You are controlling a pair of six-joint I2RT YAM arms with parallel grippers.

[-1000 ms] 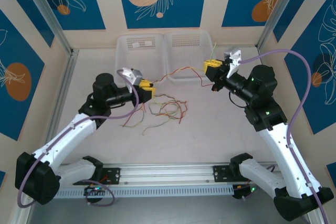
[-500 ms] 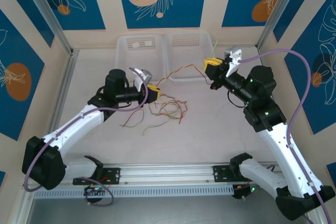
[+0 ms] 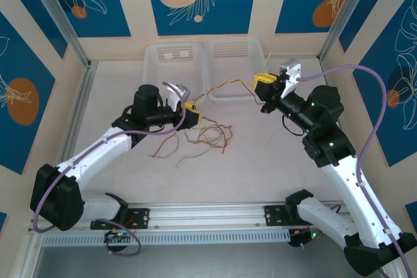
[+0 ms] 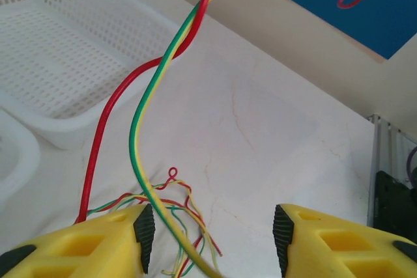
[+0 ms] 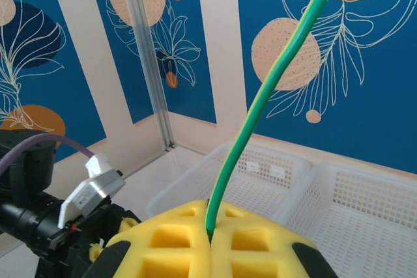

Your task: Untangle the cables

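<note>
The yellow-green cable runs between my left gripper's fingers, near its basket-side finger. Next, my left gripper eases toward the baskets and closes, the red cable outside.
A red cable (image 4: 104, 125) and a yellow-green cable (image 4: 140, 105) twist together higher up and hang in the air between the two arms as one strand (image 3: 225, 87). My right gripper (image 5: 210, 231) is shut on the yellow-green cable (image 5: 260, 102), whose free end sticks up above the pads. My left gripper (image 4: 213, 239) is open; the yellow-green cable runs between its fingers, close to the left pad (image 4: 143, 236), and the red one passes outside it. More curly cables (image 3: 207, 136) lie tangled on the table below the left gripper (image 3: 190, 111). The right gripper (image 3: 264, 83) hovers by the right basket.
Two white mesh baskets stand side by side at the back, the left one (image 3: 174, 63) and the right one (image 3: 236, 56); the strand hangs in front of the right one. An aluminium rail (image 3: 208, 216) runs along the near edge. Walls close in on both sides.
My left arm has swung right and forward, bringing its gripper up to the hanging strand. The right gripper has held still with the cable in it.
</note>
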